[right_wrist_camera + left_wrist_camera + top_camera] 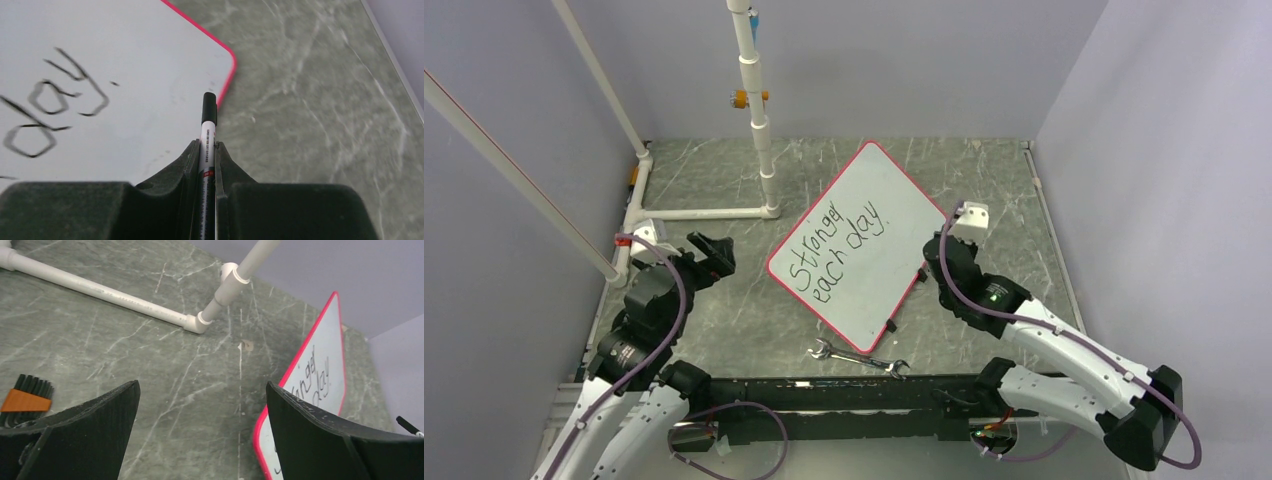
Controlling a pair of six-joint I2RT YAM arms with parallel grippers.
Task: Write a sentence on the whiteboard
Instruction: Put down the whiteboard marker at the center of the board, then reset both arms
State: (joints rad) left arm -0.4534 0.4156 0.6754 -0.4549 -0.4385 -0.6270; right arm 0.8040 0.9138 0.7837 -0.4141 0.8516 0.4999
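I will lower my right gripper onto the bare tabletop below it and to its right in the wrist view, then let go of the marker, because the sentence [837, 250] is complete.
The whiteboard [879, 185] lies tilted on the table, white with a red-pink rim. The sentence [837, 250] in black marker reads "Stronger each day." in two lines. My right gripper [207, 145] is shut on a white marker [208, 131]. The marker's black end points out just above the whiteboard [140, 55] near its rounded right corner, right of the word "day" [55, 100]. In the top view the right gripper [945, 244] sits at the board's right edge. My left gripper [202, 390] is open and holds nothing. The left gripper [714, 252] hovers left of the board [327, 335].
A metal wrench [859, 357] lies in front of the board near the arm bases. A white pipe frame [762, 140] stands at the back left, its base pipe [100, 290] running along the table. An orange and black tool set [25, 397] lies at my far left.
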